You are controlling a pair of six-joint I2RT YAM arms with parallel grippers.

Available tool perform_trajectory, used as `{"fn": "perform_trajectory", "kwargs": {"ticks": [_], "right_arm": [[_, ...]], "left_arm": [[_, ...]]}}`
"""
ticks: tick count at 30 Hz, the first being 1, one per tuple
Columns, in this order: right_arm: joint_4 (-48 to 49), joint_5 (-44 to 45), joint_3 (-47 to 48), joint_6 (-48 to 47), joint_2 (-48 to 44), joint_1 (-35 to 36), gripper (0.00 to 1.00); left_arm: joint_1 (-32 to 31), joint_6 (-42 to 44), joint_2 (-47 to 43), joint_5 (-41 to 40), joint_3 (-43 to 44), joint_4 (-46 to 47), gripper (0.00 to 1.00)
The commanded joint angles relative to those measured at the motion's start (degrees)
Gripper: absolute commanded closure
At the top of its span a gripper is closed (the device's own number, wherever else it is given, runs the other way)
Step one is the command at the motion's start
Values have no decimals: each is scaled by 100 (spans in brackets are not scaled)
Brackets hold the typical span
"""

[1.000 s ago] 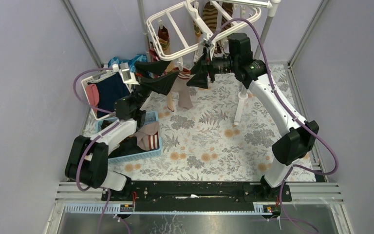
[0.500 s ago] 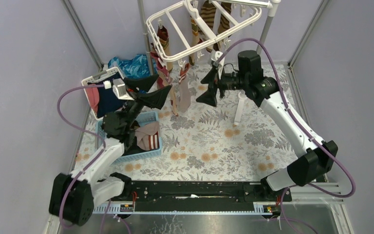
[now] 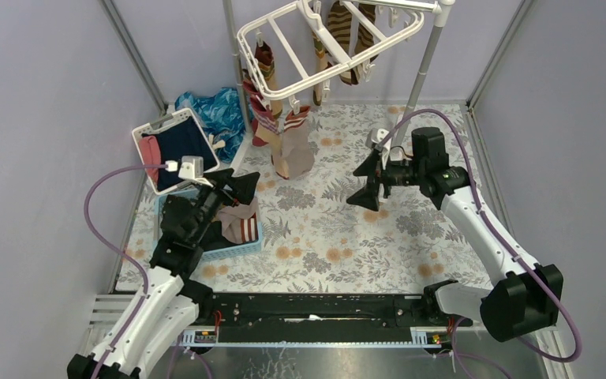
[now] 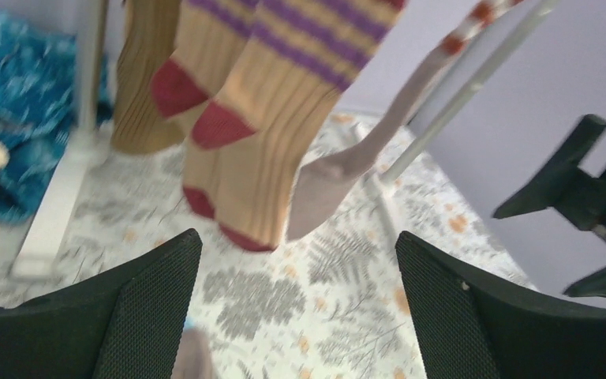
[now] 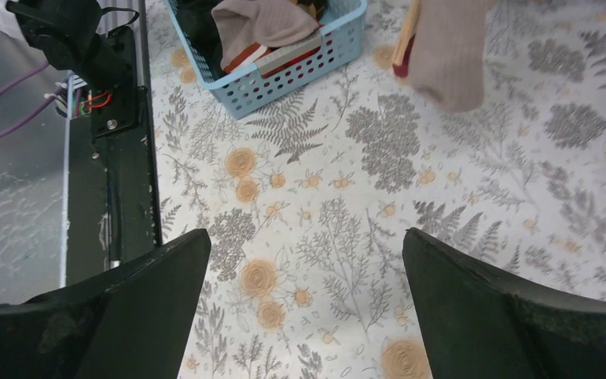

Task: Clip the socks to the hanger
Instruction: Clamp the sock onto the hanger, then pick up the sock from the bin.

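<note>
My left gripper tilts downward next, then lowers onto the toe end of the tan striped sock on top in the blue basket.
The white hanger (image 3: 284, 49) stands at the back on a pale pole (image 3: 422, 63). Several socks hang clipped from it: tan ones with red toes (image 3: 292, 150), also in the left wrist view (image 4: 260, 158), and brown striped ones (image 3: 339, 24). More socks (image 3: 241, 221) lie in the small blue basket (image 3: 241, 245), which also shows in the right wrist view (image 5: 300, 71). My left gripper (image 3: 241, 183) is open and empty above the blue basket. My right gripper (image 3: 367, 183) is open and empty over the floral mat, right of centre.
A white slotted laundry basket (image 3: 144, 130) with navy and pink garments stands at the back left. A shiny blue plastic bag (image 3: 213, 106) lies behind it. The hanger's pole base (image 4: 55, 205) and a slanted leg (image 4: 410, 150) stand on the floral mat (image 3: 339, 237).
Both arms have drawn back and down from the hanger, the left toward the blue basket, the right to the mat's right side. The tan sock stays hanging clipped.
</note>
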Motion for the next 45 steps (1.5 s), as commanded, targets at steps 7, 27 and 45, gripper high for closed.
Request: {"fn": "perform_trajectory", "kwargs": {"ticks": [7, 27, 45], "right_arm": [[-102, -625, -131, -536, 83, -256, 0], [-293, -462, -80, -785, 170, -258, 0], [-272, -510, -107, -771, 108, -260, 0]], "left_arm": [[-1236, 673, 1611, -2491, 1958, -4398, 16], [-2096, 1149, 3775, -3099, 2923, -5925, 49], [-2095, 1284, 4038, -3634, 3137, -5940, 97]]}}
